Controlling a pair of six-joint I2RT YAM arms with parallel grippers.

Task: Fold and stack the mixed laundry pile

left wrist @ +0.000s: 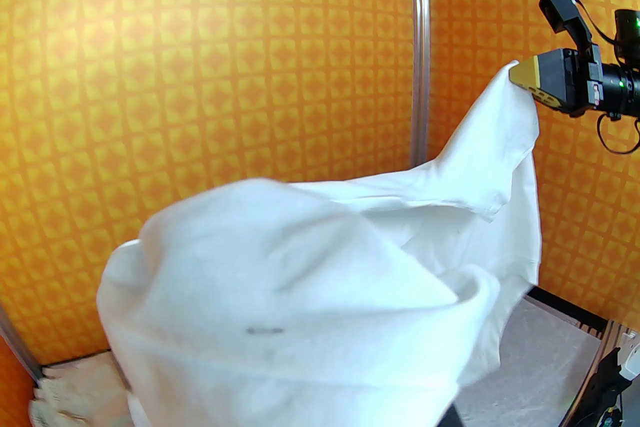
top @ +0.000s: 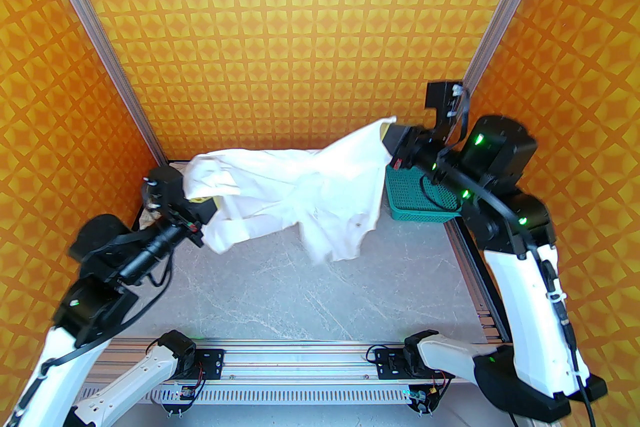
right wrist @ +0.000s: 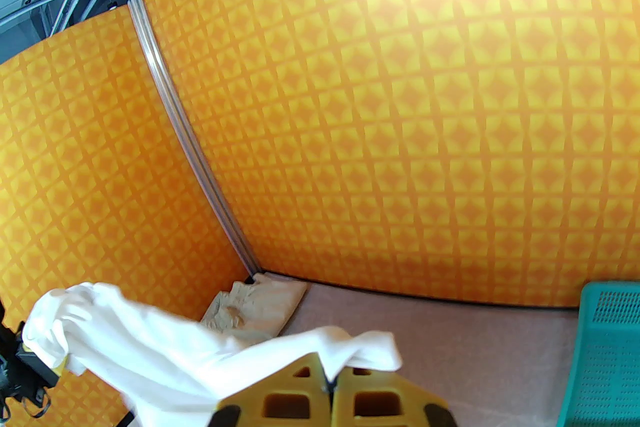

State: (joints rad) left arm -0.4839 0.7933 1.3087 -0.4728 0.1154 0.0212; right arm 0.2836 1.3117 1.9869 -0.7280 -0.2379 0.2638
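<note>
The shirt's corner comes down in my right gripper toward the bare tabletop beside the teal mesh basket next and is released, because the shirt hangs stretched in the air.
The white long-sleeved shirt [top: 310, 184] hangs stretched in the air between both arms above the grey table [top: 280, 285]. My left gripper [top: 201, 200] is shut on its left end, and in the left wrist view the shirt [left wrist: 300, 290] drapes over and hides my own fingers. My right gripper [top: 384, 134] is raised higher and shut on the shirt's right corner; the right wrist view shows the cloth [right wrist: 165, 355] pinched between the closed yellow fingers of the right gripper [right wrist: 330, 382]. The beige-cream piece [right wrist: 260, 305] lies crumpled in the back left corner.
A teal mesh basket [top: 425, 209] stands at the back right, just below my right wrist. Orange patterned walls with metal corner posts [top: 125, 79] enclose the table on three sides. The shirt's lower hem dangles above the middle of the table.
</note>
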